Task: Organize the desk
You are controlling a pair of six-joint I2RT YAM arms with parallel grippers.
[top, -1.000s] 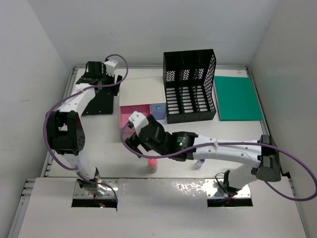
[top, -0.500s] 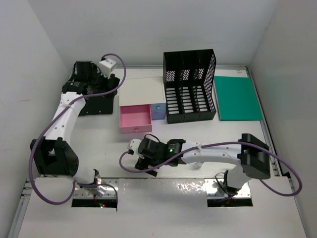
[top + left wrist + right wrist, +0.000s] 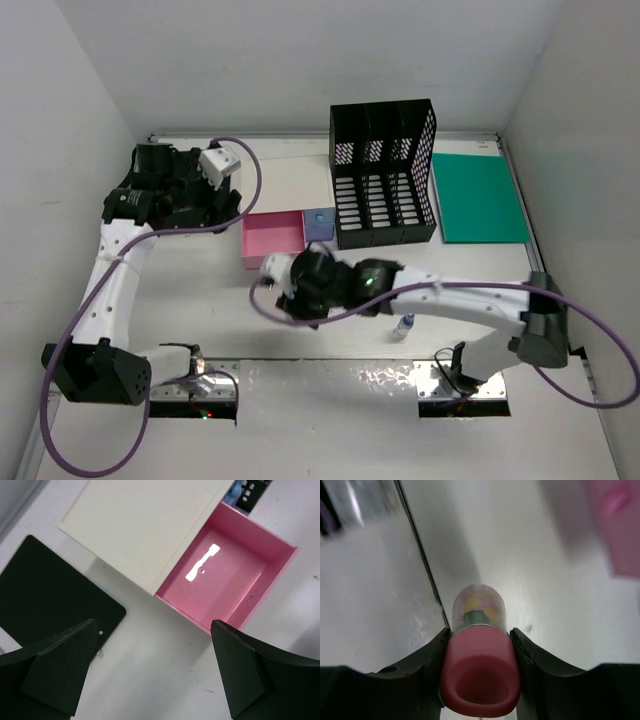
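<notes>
I need to lift the capsule in my right gripper next and move it outward over the front side of the empty pink drawer (image 3: 270, 238). Then I need to lower it inside and let it go there.
My right gripper (image 3: 479, 634) is shut on a small pink-capped capsule (image 3: 479, 675) with a colourful label. It is held just above the white desk (image 3: 200, 300). In the top view that gripper (image 3: 290, 298) sits just in front of the open pink drawer (image 3: 272, 238), and the capsule is hidden beneath it. My left gripper (image 3: 152, 630) is open and empty. It hovers over bare desk between a black pad (image 3: 45, 595) and the pink drawer (image 3: 225, 580), which has nothing in it.
The white-topped drawer box (image 3: 290, 185) has a small blue drawer (image 3: 320, 222) beside the pink one. A black mesh file organiser (image 3: 385, 185) stands at the back, with a green folder (image 3: 480, 197) to its right. A small bottle (image 3: 403, 326) stands near the front edge.
My right gripper closed on the pink-capped capsule near the front edge and carried it up toward the pink drawer. My left arm mainly rose, staying beside the drawer box.
</notes>
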